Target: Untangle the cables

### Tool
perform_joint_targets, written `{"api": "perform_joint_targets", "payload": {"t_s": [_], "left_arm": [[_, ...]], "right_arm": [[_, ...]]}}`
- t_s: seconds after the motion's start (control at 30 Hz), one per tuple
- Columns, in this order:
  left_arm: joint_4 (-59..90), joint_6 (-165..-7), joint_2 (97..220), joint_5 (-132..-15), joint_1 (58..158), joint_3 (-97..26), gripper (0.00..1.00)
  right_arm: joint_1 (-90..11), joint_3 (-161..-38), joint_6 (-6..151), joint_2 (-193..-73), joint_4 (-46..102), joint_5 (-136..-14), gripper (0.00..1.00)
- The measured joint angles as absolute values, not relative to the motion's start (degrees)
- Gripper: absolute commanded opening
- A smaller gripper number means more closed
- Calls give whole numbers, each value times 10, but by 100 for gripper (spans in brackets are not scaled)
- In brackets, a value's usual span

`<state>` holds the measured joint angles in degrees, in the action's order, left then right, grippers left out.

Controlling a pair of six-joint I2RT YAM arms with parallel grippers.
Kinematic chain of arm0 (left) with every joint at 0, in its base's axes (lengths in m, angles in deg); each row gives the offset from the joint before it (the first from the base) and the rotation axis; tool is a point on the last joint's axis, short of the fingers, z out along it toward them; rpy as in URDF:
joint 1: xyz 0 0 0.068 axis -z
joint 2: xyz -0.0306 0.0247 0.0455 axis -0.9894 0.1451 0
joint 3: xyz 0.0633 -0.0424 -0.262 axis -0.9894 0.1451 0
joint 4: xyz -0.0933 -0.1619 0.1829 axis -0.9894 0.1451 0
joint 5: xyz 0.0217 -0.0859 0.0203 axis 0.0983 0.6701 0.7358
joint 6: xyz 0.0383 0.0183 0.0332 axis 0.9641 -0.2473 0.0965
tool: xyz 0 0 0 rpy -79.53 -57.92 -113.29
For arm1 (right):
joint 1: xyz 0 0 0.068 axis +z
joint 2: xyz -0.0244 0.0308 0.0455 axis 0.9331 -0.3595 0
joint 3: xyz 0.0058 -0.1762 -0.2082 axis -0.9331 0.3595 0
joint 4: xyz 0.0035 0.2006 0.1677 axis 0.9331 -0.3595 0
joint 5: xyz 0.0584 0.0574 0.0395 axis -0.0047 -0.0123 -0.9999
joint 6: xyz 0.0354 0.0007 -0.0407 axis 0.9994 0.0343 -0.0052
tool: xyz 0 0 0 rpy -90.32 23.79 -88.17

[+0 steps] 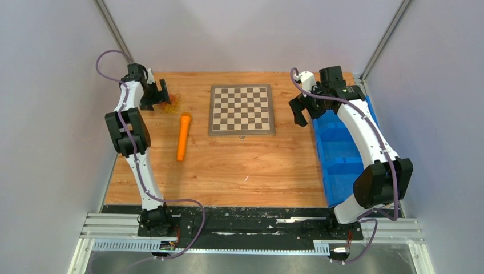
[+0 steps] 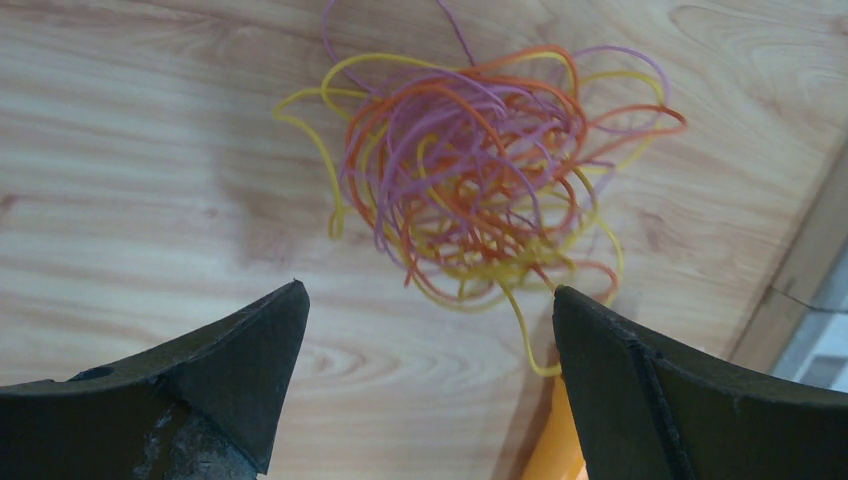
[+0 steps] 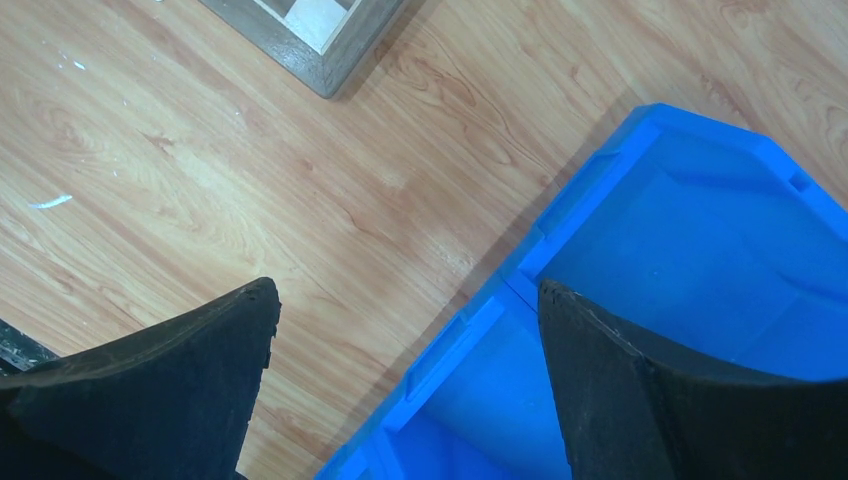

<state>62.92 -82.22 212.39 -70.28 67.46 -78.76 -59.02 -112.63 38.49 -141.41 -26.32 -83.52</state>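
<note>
The heap lies below my left gripper and to its right in the top view. The gripper lowers its spread fingers around the heap's loops next and closes.
The cables (image 2: pixel 480 170) lie in one tangled heap of thin yellow, orange and purple loops on the wooden table; from above they show as a small bundle (image 1: pixel 173 103) at the far left. My left gripper (image 2: pixel 428 300) hovers just short of the heap, open and empty, with one yellow strand running down beside its right finger (image 2: pixel 640 390). From above, that left gripper (image 1: pixel 163 94) sits right beside the bundle. My right gripper (image 3: pixel 405 295) is open and empty over the edge of a blue bin (image 3: pixel 690 230), far from the cables.
An orange cylinder (image 1: pixel 184 136) lies on the table just right of the left arm; its end shows by the left gripper's right finger (image 2: pixel 550 445). A chessboard (image 1: pixel 241 108) lies at centre back. Blue bins (image 1: pixel 337 151) line the right edge.
</note>
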Motion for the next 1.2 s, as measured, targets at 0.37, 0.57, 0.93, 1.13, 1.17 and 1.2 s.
{"api": "perform_joint_targets", "payload": {"t_s": [0.37, 0.57, 0.93, 1.13, 1.17, 1.2], "left_arm": [[590, -867, 2237, -633, 674, -875, 51], [582, -861, 2238, -551, 674, -872, 0], [549, -737, 1792, -378, 726, -517, 0], [515, -697, 1546, -276, 893, -371, 1], [507, -697, 1529, -268, 915, -354, 1], [499, -700, 1518, -263, 933, -339, 1]], "right_arm": [[-527, -1127, 365, -1436, -274, -767, 100], [-499, -1106, 360, -1436, -277, -771, 100], [-498, -1081, 411, -1377, -267, -912, 100], [-492, -1101, 513, -1363, -183, -1066, 100], [-487, -1101, 526, -1362, -167, -1080, 100], [-479, -1101, 538, -1359, -149, -1089, 100]]}}
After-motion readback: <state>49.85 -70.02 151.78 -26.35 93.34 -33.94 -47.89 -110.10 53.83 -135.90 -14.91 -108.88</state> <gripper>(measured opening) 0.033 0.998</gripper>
